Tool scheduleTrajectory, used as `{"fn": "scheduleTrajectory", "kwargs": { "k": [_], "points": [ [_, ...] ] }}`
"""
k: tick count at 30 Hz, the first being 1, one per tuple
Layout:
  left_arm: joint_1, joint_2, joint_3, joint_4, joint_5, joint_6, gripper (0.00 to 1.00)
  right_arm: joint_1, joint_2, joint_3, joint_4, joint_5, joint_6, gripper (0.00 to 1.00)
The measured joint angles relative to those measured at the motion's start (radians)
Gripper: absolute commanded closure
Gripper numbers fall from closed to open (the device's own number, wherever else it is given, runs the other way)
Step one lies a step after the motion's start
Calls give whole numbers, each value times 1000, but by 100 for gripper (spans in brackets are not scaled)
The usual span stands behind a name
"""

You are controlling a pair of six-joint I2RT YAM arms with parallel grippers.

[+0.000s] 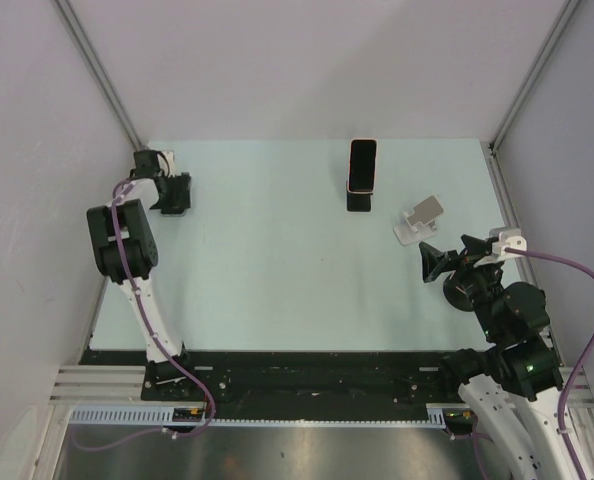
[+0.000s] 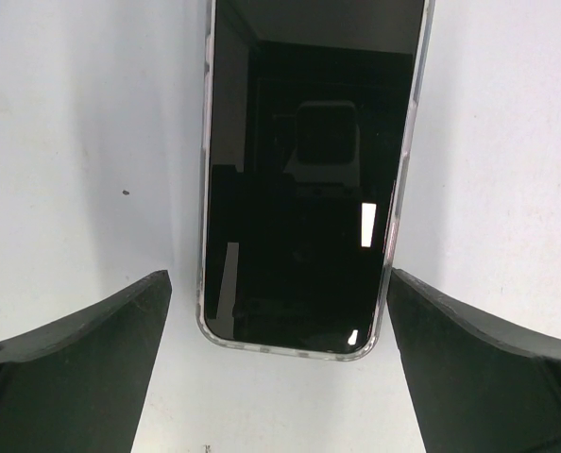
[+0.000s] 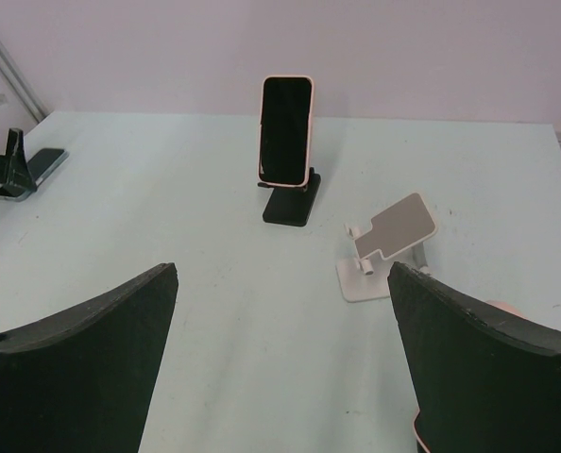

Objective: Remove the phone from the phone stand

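My right gripper reaches outward next and turns onto the phone's edge by the white stand. The phone stands outward of it, to its left in the top view.
A phone in a pink case [image 1: 362, 163] stands upright on a black phone stand [image 1: 358, 201] at the back middle of the table; the right wrist view shows the phone [image 3: 287, 128] and its stand [image 3: 290, 206] too. My right gripper [image 1: 447, 252] is open and empty, well short of that stand [image 3: 282, 274]. My left gripper [image 1: 174, 195] is open at the far left. It hovers over a second phone in a clear case [image 2: 309, 179], which lies flat on the table between its fingers [image 2: 279, 283].
An empty white phone stand [image 1: 420, 220] sits right of the black one, just ahead of my right gripper; it also shows in the right wrist view [image 3: 389, 245]. Grey walls close the table at the back and both sides.
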Motion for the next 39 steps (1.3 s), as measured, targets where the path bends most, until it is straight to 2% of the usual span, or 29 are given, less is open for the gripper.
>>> {"fn": "scheduleTrajectory", "kwargs": {
  "k": [6, 11, 14, 20, 26, 32, 38, 39],
  "points": [
    [-4, -36, -21, -35, -29, -11, 0, 0, 0, 0, 6, -4, 0, 0],
    [-45, -131, -30, -72, -102, -55, 0, 0, 2, 0, 12, -15, 3, 0],
    [-109, -225, -31, -74, -130, -78, 0, 0, 13, 0, 15, -27, 10, 0],
    [-311, -474, -83, -49, -152, -117, 0, 0, 109, 11, 19, -53, 48, 0],
    [-507, -733, -232, -51, -163, -140, 0, 0, 325, 99, 13, -98, 102, 0],
    [-712, -970, -407, -59, -184, -142, 0, -11, 636, 266, 22, -174, 157, 1],
    [-751, -1186, -567, -48, -104, -149, 0, -92, 925, 380, 101, -315, 185, 8],
    [-751, -1268, -636, -38, -87, -148, 0, -125, 1019, 402, 158, -362, 202, 9]
  ]
}}
